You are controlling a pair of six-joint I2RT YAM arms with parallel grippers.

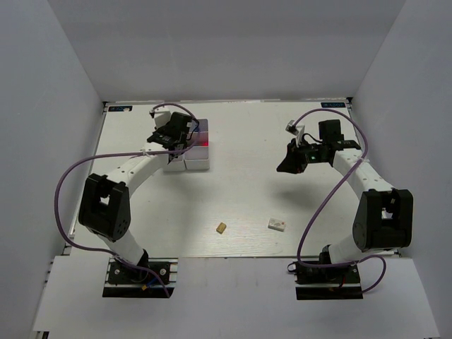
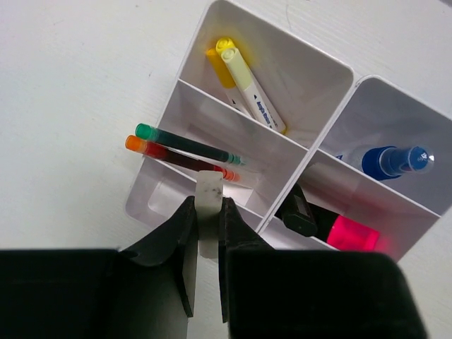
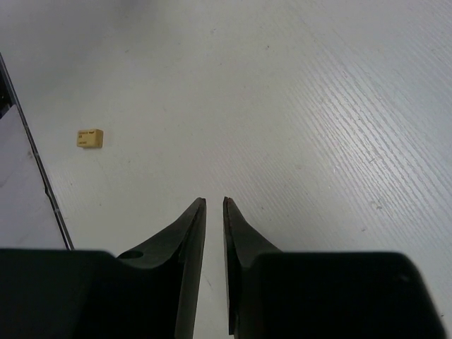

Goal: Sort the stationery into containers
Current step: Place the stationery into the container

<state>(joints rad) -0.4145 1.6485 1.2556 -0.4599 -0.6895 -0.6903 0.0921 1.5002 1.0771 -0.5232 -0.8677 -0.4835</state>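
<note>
My left gripper comes down toward the empty near section of the organiser beside the orange-capped pen next and releases the small white eraser inside.
My left gripper (image 2: pixel 208 203) is shut on a white, dark-speckled eraser (image 2: pixel 209 189), held upright above the near end of the white organiser (image 2: pixel 311 78). Its compartments hold two yellow-tipped markers (image 2: pixel 244 78), a green-capped pen (image 2: pixel 187 143) and an orange-capped pen (image 2: pixel 169 154), a blue-capped glue bottle (image 2: pixel 392 161) and a pink-capped highlighter (image 2: pixel 332 227). In the top view the left gripper (image 1: pixel 169 138) sits over the organiser (image 1: pixel 200 161). My right gripper (image 3: pixel 214 201) hangs over bare table at the right, its jaws slightly open with nothing between them.
A tan eraser (image 1: pixel 221 227) and a white labelled eraser (image 1: pixel 277 224) lie on the table near the front edge, between the two arm bases. The tan eraser (image 3: pixel 90 138) also shows in the right wrist view, far left of the fingers. White walls enclose the table.
</note>
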